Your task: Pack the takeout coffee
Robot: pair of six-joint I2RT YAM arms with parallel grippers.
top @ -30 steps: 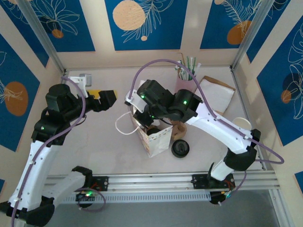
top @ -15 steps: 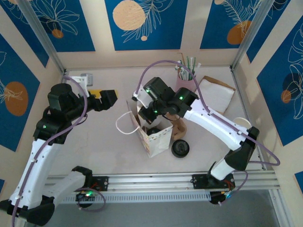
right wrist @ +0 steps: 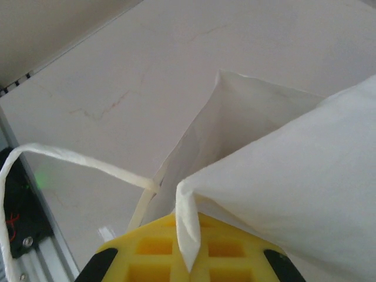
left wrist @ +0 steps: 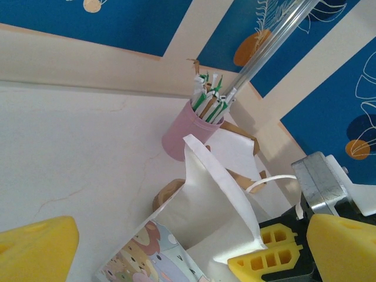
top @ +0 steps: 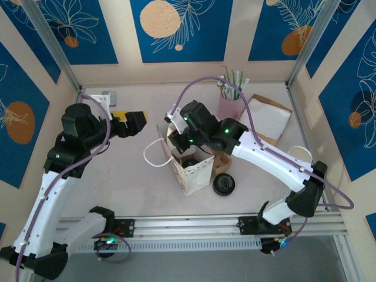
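Observation:
I will lower my right gripper with the white bag's rim (right wrist: pixel 187 226) next and then spread its fingers to release the bag, because the white bag already stands with its opening up and its sides apart.
A white paper bag (top: pixel 194 170) with a cartoon print stands mid-table, mouth up. My right gripper (top: pixel 176 141) is shut on the bag's far rim; in the right wrist view the folded paper edge (right wrist: pixel 187 223) is pinched between its yellow fingers (right wrist: pixel 154 249). My left gripper (top: pixel 130 120) hangs open to the left of the bag, apart from it, with the bag (left wrist: pixel 211 217) between its fingers (left wrist: pixel 35 249) in its wrist view. A white cup rim (top: pixel 301 153), seemingly the takeout coffee, peeks from behind my right forearm. A dark shape inside the bag (top: pixel 189 160) is unclear.
A flat black lid (top: pixel 224 184) lies right of the bag, beside a brown cardboard piece (top: pixel 221 157). A pink cup of straws (top: pixel 230 104) and a shallow brown cardboard box of white napkins (top: pixel 268 116) sit at the back right. The bag's white loop handle (top: pixel 154 154) hangs left.
My right wrist has drawn back from above the bag with the rim in its grip, so the bag's mouth stands wider. The left arm has barely moved.

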